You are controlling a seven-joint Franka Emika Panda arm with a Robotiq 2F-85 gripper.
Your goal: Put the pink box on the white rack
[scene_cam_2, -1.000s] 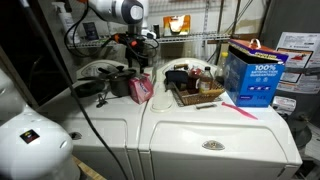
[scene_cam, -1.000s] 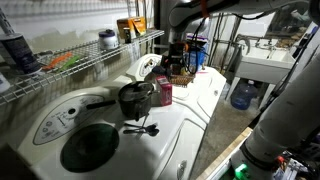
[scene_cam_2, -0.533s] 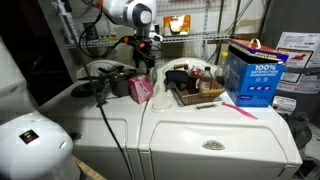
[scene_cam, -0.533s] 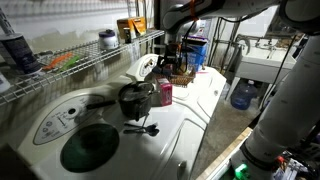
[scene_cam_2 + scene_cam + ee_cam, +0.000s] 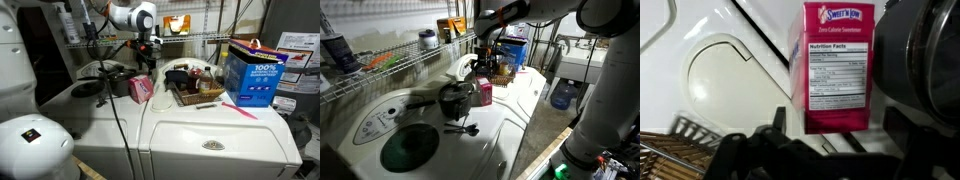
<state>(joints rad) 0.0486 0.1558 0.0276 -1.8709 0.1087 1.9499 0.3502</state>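
The box is standing just below my gripper, so my gripper will go down onto the upper part of the pink box (image 5: 484,93) (image 5: 836,118) next, with one open finger down each side.
The pink box (image 5: 484,93) stands upright on the white washer top, right beside the black pot (image 5: 455,98). It also shows in the other exterior view (image 5: 141,88) and fills the wrist view (image 5: 835,65), label facing the camera. My gripper (image 5: 485,66) (image 5: 148,62) hangs just above the box. In the wrist view it (image 5: 840,126) is open, with one finger on each side of the box's lower end and not touching it. The white rack (image 5: 395,62) runs along the wall behind the washer.
A dark wire basket (image 5: 195,92) with items sits next to the pink box; it also shows in the wrist view (image 5: 670,150). A blue detergent box (image 5: 252,72) stands on the dryer. A yellow-orange box (image 5: 450,28) and a jar (image 5: 427,39) sit on the rack. A blue jug (image 5: 563,95) stands on the floor.
The arm has swung over and down from the front, left of the basket, toward the pink box. The box and the pot have not moved.
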